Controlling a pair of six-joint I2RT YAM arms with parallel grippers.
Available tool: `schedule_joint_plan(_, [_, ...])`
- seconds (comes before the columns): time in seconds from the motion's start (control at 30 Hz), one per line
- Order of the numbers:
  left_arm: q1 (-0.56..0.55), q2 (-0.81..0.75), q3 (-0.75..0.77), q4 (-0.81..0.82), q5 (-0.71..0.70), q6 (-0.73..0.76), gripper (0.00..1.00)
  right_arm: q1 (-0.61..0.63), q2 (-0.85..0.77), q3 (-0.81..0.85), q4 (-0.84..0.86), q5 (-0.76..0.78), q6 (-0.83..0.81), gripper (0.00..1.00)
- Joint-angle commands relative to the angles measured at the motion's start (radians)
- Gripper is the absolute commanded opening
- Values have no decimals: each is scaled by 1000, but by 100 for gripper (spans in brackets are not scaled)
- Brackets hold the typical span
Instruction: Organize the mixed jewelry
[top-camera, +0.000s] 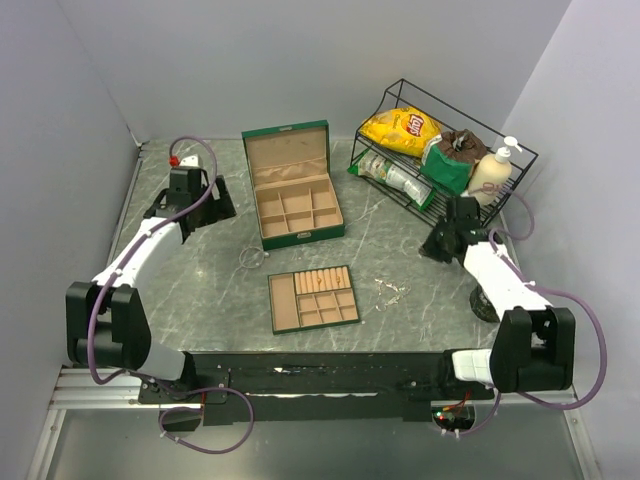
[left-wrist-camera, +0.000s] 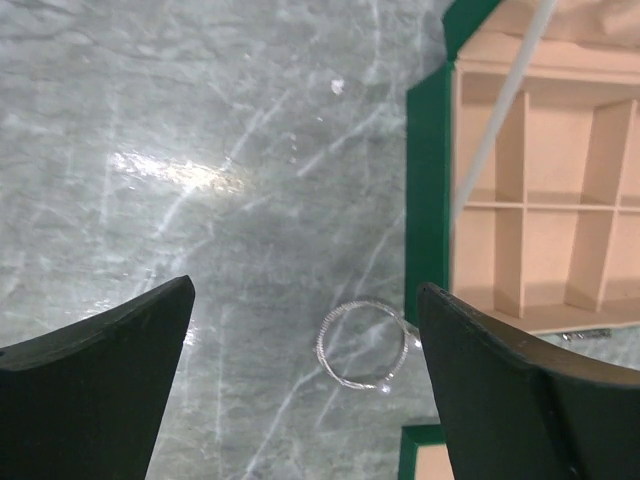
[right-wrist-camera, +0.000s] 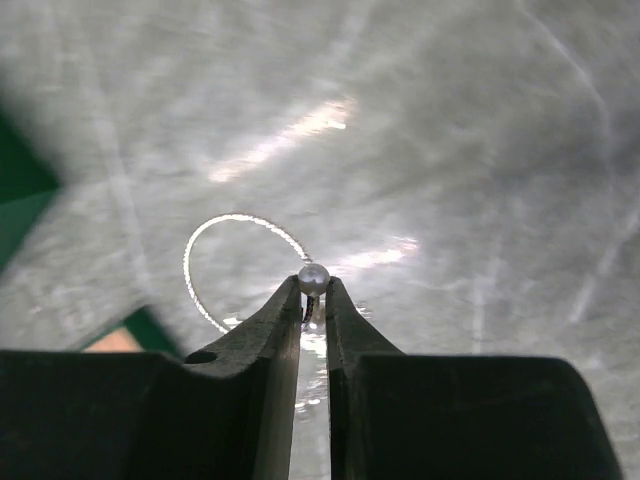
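Observation:
My right gripper holds the bangle. Next, it will carry the bangle over the green box's empty near rack-side section, to the gripper's left in the top view, then lower it and let it go.
A round silvery wire bangle (left-wrist-camera: 363, 345) lies flat on the marble table by the front left corner of the green box (left-wrist-camera: 430, 190); it shows as a faint ring (top-camera: 250, 258) from above. My left gripper (left-wrist-camera: 305, 290) hangs open above it, holding nothing, at the far left (top-camera: 215, 205). My right gripper (right-wrist-camera: 313, 285) is shut on the pearl end of a second wire bangle (right-wrist-camera: 225, 262), which it holds above the table at the right (top-camera: 440, 240). Several tiny silvery pieces (top-camera: 390, 290) lie loose right of the tan tray (top-camera: 313, 297).
The open green box (top-camera: 290, 185) stands at the back centre, lid up. A black wire rack (top-camera: 440, 150) with snack bags and a pump bottle sits at the back right, close behind my right gripper. Grey walls close in the table.

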Motion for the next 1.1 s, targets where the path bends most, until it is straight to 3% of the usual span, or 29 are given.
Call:
schedule_joint_plan(0.0, [-7, -5, 10, 14, 20, -2, 99, 85, 3, 151, -4, -23, 5, 4])
schedule_joint_plan(0.3, [-8, -6, 14, -14, -60, 11, 96, 329, 281, 509, -50, 87, -17, 5])
schedule_joint_plan(0.63, [-8, -83, -44, -14, -102, 42, 96, 458, 564, 821, -88, 158, -136, 5])
schedule_joint_plan(1.07, [-10, -68, -29, -25, -112, 42, 96, 561, 735, 960, -85, 325, -255, 5])
